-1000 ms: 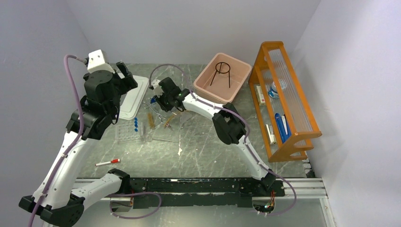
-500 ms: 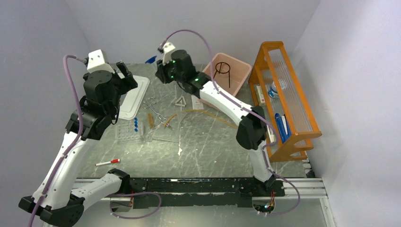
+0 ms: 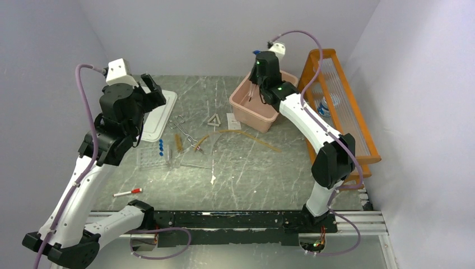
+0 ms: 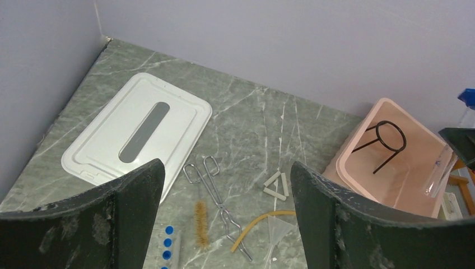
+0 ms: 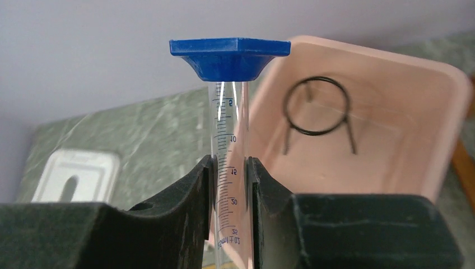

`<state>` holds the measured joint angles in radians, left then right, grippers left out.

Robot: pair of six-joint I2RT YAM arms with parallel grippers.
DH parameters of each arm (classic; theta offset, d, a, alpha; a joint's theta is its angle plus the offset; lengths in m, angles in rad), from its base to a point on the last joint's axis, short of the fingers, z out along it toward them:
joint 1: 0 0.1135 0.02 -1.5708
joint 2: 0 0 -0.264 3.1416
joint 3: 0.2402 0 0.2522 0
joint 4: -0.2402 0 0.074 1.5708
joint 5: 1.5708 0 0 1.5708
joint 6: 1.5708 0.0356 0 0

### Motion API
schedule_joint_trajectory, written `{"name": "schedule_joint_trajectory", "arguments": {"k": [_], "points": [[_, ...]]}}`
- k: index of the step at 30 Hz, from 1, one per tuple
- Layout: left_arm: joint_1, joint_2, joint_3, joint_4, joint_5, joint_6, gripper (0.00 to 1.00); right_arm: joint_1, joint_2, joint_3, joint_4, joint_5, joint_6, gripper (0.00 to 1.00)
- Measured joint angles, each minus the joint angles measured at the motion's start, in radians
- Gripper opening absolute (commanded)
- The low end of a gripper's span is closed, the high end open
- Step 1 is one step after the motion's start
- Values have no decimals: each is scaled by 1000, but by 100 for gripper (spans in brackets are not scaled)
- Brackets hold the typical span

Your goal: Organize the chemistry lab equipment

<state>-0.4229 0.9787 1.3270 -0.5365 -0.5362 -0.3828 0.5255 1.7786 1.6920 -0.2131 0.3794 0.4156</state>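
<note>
I will lower my right gripper into the pink bin next, toward the bin's bottom [image 5: 376,154] between the black ring and the side near the shelf. I will let go of the cylinder there because that part is empty.
My right gripper [image 5: 231,185] is shut on a clear graduated cylinder [image 5: 229,140] with a blue base [image 5: 229,53], held over the pink bin [image 3: 246,115]. A black wire ring [image 5: 317,78] lies in the bin. On the table lie a white triangle [image 3: 214,120], metal tongs [image 3: 185,130], a brown brush [image 3: 179,143], amber tubing [image 3: 241,132] and blue-capped tubes [image 3: 161,147]. My left gripper [image 4: 224,224] is open and empty, high above these items, near the white lid [image 3: 159,115].
A clear funnel [image 4: 277,227] lies beside the amber tubing. A red-capped marker [image 3: 127,193] lies near the front left. The orange wooden shelf [image 3: 336,112] stands right of the bin. A clear rack [image 3: 151,158] sits by the tubes.
My right arm has lifted the cylinder from the table's middle and swung right, to above the pink bin. The left arm has not moved.
</note>
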Motion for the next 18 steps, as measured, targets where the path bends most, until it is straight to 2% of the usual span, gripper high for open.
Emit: {"name": "schedule_joint_trajectory", "arguments": {"k": [7,18], "points": [[0,23,0,2,30,0,86,-82,8,-33,-84,203,132,25],[0,29,-10,1,51,-10,86,-105,134,-42,-166,311,265,26]]}}
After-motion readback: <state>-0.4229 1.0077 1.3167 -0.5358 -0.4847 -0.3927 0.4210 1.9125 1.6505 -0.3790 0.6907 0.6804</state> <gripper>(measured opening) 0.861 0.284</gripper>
